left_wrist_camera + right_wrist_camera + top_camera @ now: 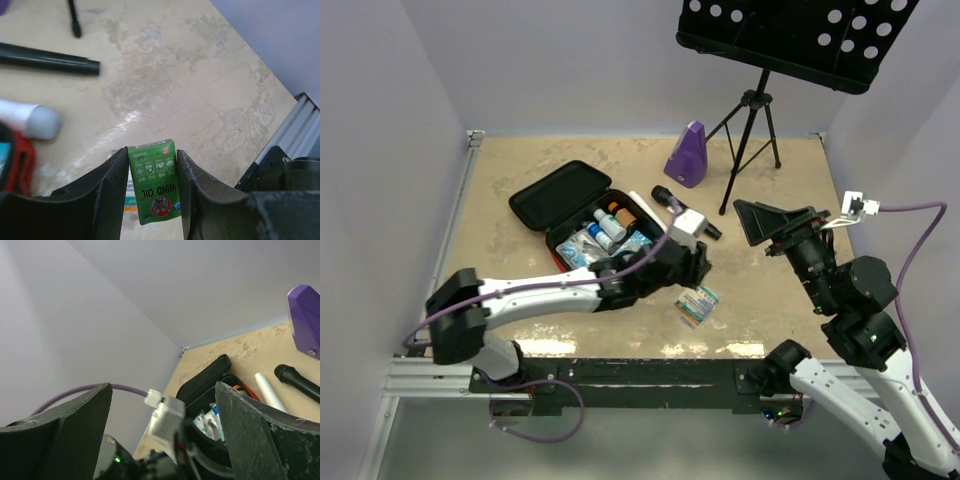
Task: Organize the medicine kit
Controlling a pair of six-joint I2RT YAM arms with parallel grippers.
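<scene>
Next I will move my left gripper over the kit [560, 196] and lower the box beside the orange bottle to release, as the kit lies to its left in the top view.
The medicine kit [560, 196] lies open at the table's middle left, black lid flat. Its tray holds small bottles [607, 228] and blister packs. Its red edge shows in the left wrist view [22, 165], and the kit also shows in the right wrist view [208, 385]. My left gripper [697, 264] [152, 165] is just right of the kit, shut on a green "Wind Oil" box [154, 181] held a little above the table. A striped packet [697, 305] [130, 203] lies on the table below it. My right gripper [758, 222] [164, 407] is open, empty and raised at the right.
A white microphone [647, 203] [34, 120] and a black microphone [686, 213] [50, 60] lie right of the kit. A purple metronome [687, 155] [305, 320] and a music stand [752, 140] stand at the back. The table's metal edge rail [300, 125] is well away from the left gripper.
</scene>
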